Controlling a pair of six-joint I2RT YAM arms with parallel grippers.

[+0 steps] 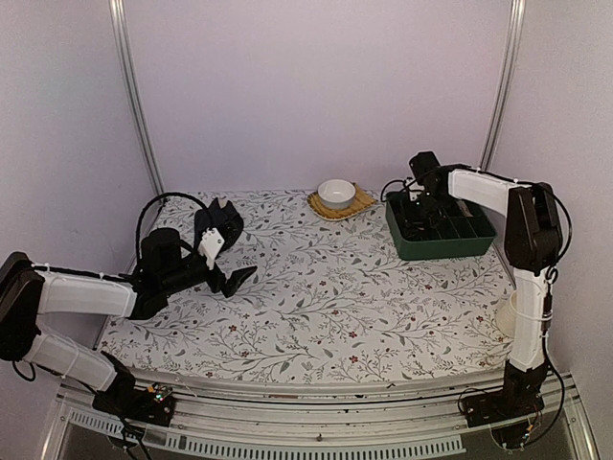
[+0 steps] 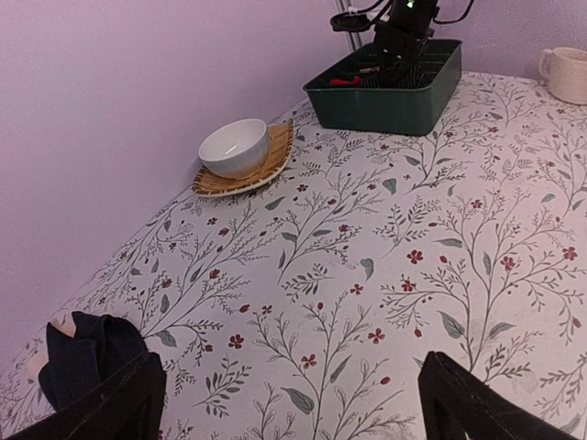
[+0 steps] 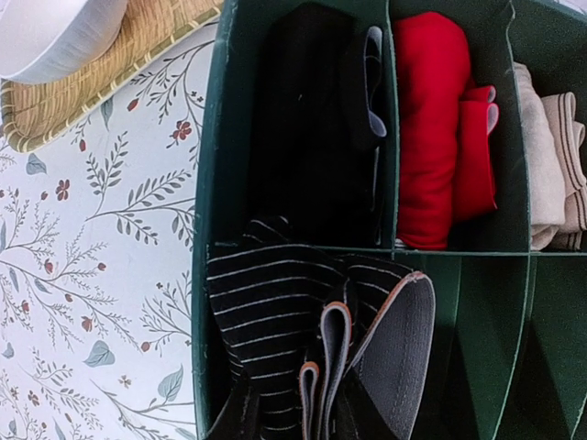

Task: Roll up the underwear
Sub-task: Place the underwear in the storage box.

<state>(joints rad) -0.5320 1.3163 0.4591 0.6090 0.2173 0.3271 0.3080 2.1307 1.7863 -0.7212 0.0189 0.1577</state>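
The box's near corner section is open just below my right gripper, so I need to move my right gripper deeper down into it next and let go of the folded underwear there.
One black underwear lies crumpled on the table at the back left; in the left wrist view this underwear is just beyond my left finger. My left gripper hovers open over bare tablecloth, nothing between its fingers. My right gripper is down in the green divided box, shut on a folded black striped underwear with a grey, orange-edged waistband in the box's near-left compartment.
Other compartments hold a black, a red and a beige folded garment. A white bowl sits on a woven tray at the back. A white cup stands at the right edge.
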